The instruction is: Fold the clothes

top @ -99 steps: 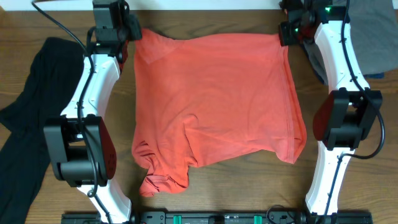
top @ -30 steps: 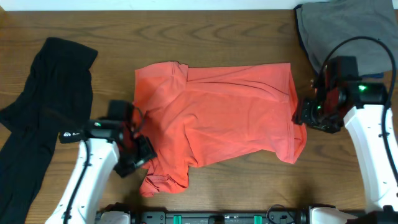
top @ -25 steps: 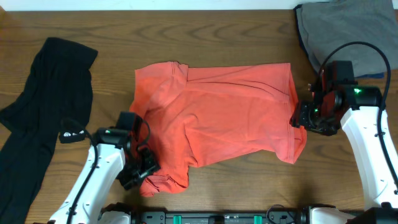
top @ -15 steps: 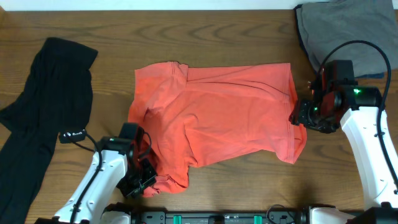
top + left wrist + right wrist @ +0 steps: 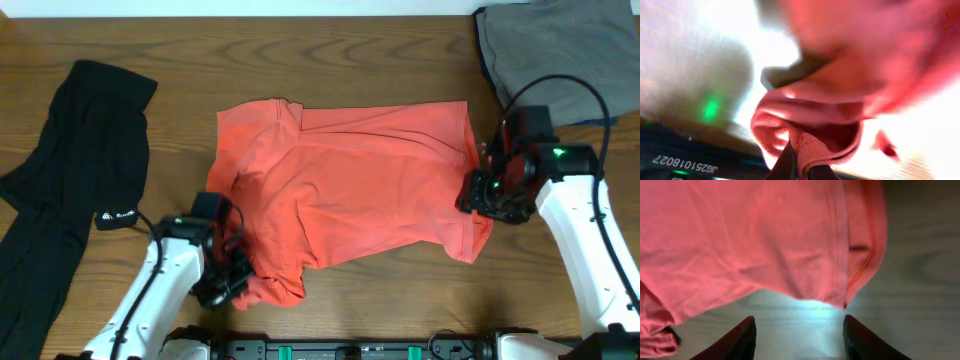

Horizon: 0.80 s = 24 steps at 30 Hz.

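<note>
My left gripper should next lift outward over the shirt's far corner nearest the black garment and release the bunched fabric, as that bunched fabric sticks out toward the front bar.
The clothes here are a red-orange T-shirt lying spread and wrinkled mid-table, and a long black garment at the left. My left gripper is at the shirt's bunched lower-left corner. In the left wrist view it is shut on a ribbed red fold of the shirt. My right gripper sits at the shirt's right edge. The right wrist view shows it open over bare wood, the shirt's hem just ahead of the fingertips.
A grey garment lies at the back right corner. Bare wooden table shows behind the shirt and between the shirt and the black garment. A black bar runs along the front edge.
My left gripper moved down to the shirt's lower-left corner and shut on the bunched cloth. My right gripper moved from the shirt's back right corner toward the front along its right edge, and opened partway.
</note>
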Tool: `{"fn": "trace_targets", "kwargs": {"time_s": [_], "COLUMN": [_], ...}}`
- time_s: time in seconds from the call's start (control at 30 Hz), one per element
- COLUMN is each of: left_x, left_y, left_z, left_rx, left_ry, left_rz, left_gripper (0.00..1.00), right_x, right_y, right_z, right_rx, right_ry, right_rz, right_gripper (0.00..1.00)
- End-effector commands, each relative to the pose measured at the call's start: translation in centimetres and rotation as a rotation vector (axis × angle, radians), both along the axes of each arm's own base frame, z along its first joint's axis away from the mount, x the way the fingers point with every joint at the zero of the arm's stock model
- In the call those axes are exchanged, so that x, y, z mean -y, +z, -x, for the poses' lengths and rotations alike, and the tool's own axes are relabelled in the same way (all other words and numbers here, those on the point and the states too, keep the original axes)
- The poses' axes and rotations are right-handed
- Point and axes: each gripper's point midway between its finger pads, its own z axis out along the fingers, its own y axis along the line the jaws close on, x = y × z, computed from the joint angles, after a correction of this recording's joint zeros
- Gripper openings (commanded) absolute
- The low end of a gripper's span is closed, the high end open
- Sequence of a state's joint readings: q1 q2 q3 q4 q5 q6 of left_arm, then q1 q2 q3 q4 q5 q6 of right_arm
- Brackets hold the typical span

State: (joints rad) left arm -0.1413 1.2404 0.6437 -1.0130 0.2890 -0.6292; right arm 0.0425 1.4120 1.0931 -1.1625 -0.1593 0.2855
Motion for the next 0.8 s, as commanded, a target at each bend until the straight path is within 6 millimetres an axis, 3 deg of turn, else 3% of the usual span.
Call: {"fn": "trace_targets", "kwargs": {"time_s": [0.0,0.23,0.4,0.63,0.77], "left_x": [0.2,-1.3,-1.6,-3.9,-5.2], "left_y": [4.2,11.3,13.2,16.0,17.3], "left_z": [-4.3,-8.6,-9.1,-8.8,-8.8], "left_rx": [0.183,0.439,0.514,0.605,0.652], "left_ry": [-0.067,-0.124,-0.119,-0.092,-0.072], "left_rz": [0.000,-0.099,-0.113,-0.237,-0.312], "left_gripper": [0.06,0.06,0.06,0.06,0.06], "right_x": [-1.6,-3.6,-4.6,-2.1,-1.9], "right_y": [-1.1,-4.1,-6.3,-8.3,-9.0], "right_z": [1.9,5.2,6.0,6.9,7.3], "right_rx": [-0.063,-0.173,-0.159,-0.169,-0.176], "right_ry": [-0.026,-0.017,0.057,0.002,0.004], "right_rz": [-0.064,-0.114,-0.090,0.072,0.081], "right_gripper": [0.52,0.43,0.40,0.39,0.46]}}
